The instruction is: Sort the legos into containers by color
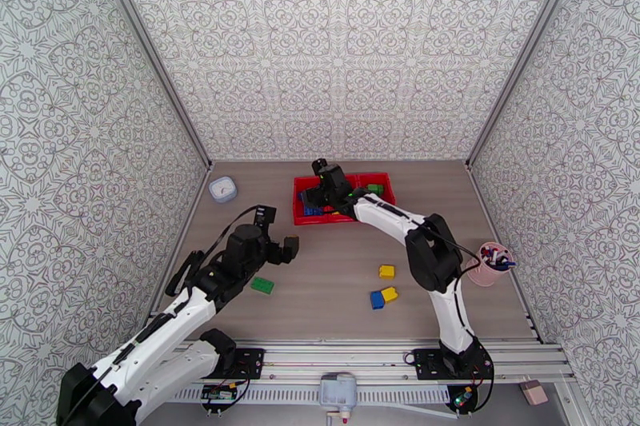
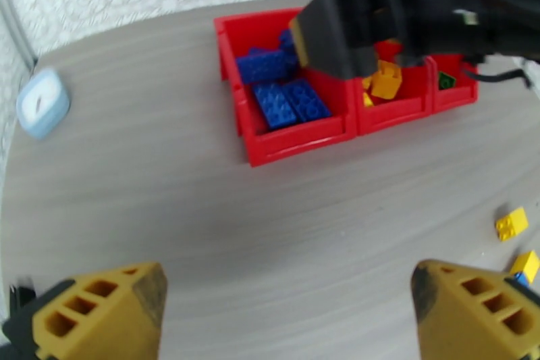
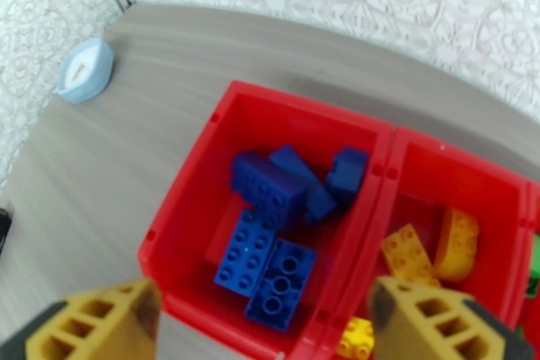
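The left gripper moves open back and down over the green brick next and closes across the brick's long sides, since the brick still lies loose atop the table.
The red tray [image 1: 382, 178] lies at the back centre with three compartments. Several blue bricks [image 3: 270, 219] fill the left one, yellow bricks [image 3: 432, 250] lie in the middle one, and a green brick [image 2: 445, 80] is in the right one. My right gripper [image 1: 318, 197] hovers over the blue compartment, open and empty [image 3: 263, 327]. My left gripper [image 1: 278, 232] hangs open above bare table left of centre [image 2: 287, 314]. Loose on the table are a green brick [image 1: 262, 285], a yellow brick [image 1: 386, 271] and a blue brick [image 1: 377, 300] touching another yellow one [image 1: 390, 293].
A small light blue clock [image 1: 223, 189] stands at the back left. A pink cup [image 1: 492, 262] with small items stands at the right edge. Patterned walls close in the table on three sides. The right arm's black body [image 2: 351, 23] overhangs the tray.
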{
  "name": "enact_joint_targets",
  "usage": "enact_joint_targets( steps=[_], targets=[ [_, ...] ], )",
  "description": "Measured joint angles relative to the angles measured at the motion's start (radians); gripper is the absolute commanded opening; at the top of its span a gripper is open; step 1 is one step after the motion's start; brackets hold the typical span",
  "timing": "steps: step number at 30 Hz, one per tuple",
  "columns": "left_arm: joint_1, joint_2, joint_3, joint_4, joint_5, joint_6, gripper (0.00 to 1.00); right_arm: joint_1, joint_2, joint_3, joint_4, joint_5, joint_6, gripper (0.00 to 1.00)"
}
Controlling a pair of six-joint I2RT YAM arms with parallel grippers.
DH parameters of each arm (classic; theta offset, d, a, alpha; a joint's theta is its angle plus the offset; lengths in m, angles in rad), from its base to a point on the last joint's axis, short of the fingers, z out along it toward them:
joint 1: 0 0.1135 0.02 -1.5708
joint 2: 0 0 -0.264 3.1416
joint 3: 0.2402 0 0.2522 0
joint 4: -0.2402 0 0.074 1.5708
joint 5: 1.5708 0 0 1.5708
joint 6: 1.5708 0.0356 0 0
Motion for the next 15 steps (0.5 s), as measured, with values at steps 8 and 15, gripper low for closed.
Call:
enact_joint_targets(
  steps=[8,15],
  targets=[
    [-0.043,0.059,0.041,-0.319,-0.137,-0.514,1.0,0.0,-0.25,-0.312,0.154,-0.041,-0.1,0.93],
    [-0.053,0.091,0.04,-0.492,-0.18,-0.853,0.95,0.0,-0.388,-0.529,0.187,-0.05,-0.163,0.94]
  ],
)
